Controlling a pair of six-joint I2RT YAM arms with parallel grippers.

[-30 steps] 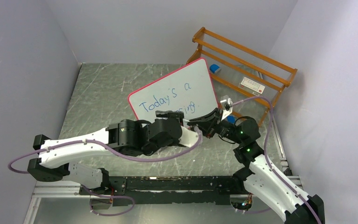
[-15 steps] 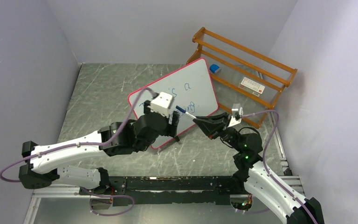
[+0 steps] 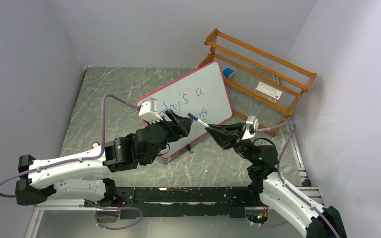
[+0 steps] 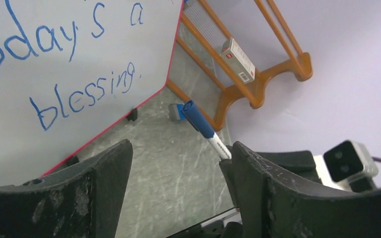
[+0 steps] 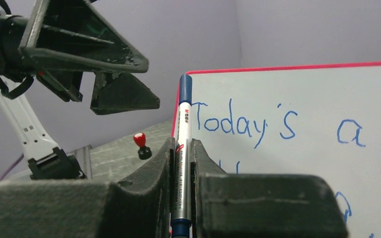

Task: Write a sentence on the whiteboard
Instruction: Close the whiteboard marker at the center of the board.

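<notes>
My right gripper lowers back to clear tabletop by the whiteboard's near rim next, below and back of it, and releases the capped marker there.
The whiteboard lies tilted on the table, its pink-red rim toward me. The sentence in blue reads "Today's a blessing." and is partly hidden by my left wrist in the top view. The left wrist view shows it more fully, and its first line shows in the right wrist view. My right gripper is shut on a white marker with a blue cap, held above the board's near edge, toward its right end. The marker stands between the fingers. My left gripper is open and empty, just left of the marker tip.
An orange wooden rack stands at the back right, holding a blue eraser and a white box with a red label. A red-topped black knob stands on the table by the left arm.
My left gripper has stayed near the right gripper and its wrist has turned far round. The right gripper still holds the marker and has moved slightly right.
</notes>
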